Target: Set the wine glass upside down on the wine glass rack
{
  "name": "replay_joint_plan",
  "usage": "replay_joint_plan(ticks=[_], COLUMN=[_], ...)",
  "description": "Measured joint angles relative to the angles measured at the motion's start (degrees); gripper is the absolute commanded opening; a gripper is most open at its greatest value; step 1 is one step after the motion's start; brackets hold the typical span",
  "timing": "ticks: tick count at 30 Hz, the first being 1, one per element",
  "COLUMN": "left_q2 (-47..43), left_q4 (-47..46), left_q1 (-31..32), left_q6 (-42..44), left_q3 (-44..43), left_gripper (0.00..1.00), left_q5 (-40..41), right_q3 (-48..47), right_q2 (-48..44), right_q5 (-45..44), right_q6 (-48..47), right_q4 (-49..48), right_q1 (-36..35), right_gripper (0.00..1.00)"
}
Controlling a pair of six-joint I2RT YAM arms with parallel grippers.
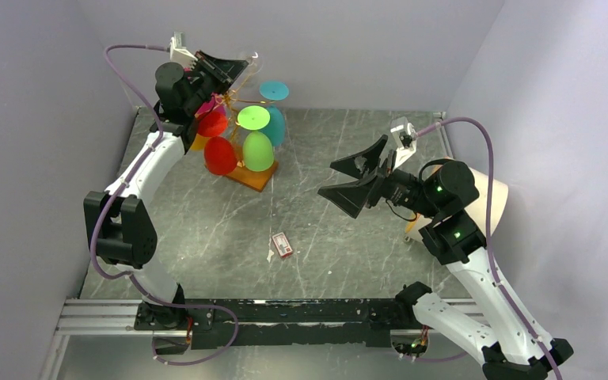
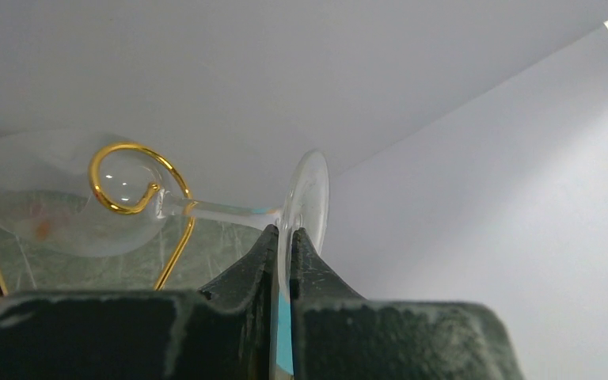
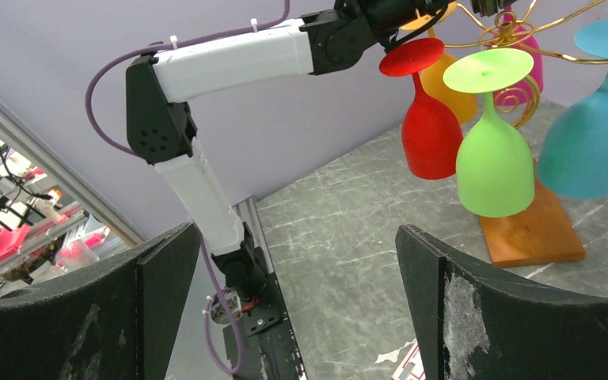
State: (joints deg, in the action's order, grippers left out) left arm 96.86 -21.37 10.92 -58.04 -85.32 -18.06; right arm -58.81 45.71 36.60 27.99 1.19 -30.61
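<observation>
Next, my left gripper will go down to settle the foot point(image 2: 307, 190) onto the gold scroll arm and release it, since that arm curls around the stem below my gripper.
The clear wine glass point(image 2: 39, 198) lies sideways in the left wrist view, its stem point(image 2: 222, 212) passing through a gold scroll arm point(image 2: 127, 146) of the wine glass rack point(image 1: 229, 103). My left gripper point(image 2: 283, 233) is shut on the rim of the glass's foot point(image 2: 307, 190). From the top view the left gripper point(image 1: 222, 71) is high at the back left, above the rack. The rack's wooden base point(image 1: 255, 176) sits on the table. My right gripper point(image 1: 348, 178) is open and empty mid-table, right of the rack; it also shows in the right wrist view point(image 3: 297, 237).
Coloured glasses hang upside down on the rack: red point(image 3: 431, 134), green point(image 3: 495, 158), teal point(image 3: 594, 134), orange point(image 3: 451, 79). A small red-and-white card point(image 1: 282, 244) lies on the marble table in front. Pale grey walls close in at the back and on both sides.
</observation>
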Motion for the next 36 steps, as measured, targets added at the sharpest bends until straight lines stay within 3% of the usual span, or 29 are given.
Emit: replay_joint_plan(ticks=[13,24,36], left_q2=[0.6,0.8,3.4], left_q4=[-1.3,2.3,0.0], left_q1=[-0.1,-0.2,-0.8], left_q6=[1.1,-4.5,-12.9], left_q3=[0.0,-1.4,-2.5], left_gripper=[0.07,0.07,0.07], left_q5=[-0.7,4.2,4.4], right_q3=[0.0,0.6,0.8], right_q2=[-0.9,0.5,1.0], right_q5=[-0.5,-1.3,-1.3], right_q6=[-0.4,0.1,0.8], right_q4=[0.0,0.0,-1.1], right_q1=[0.0,0.0,0.0], right_gripper=[1.0,1.0,1.0])
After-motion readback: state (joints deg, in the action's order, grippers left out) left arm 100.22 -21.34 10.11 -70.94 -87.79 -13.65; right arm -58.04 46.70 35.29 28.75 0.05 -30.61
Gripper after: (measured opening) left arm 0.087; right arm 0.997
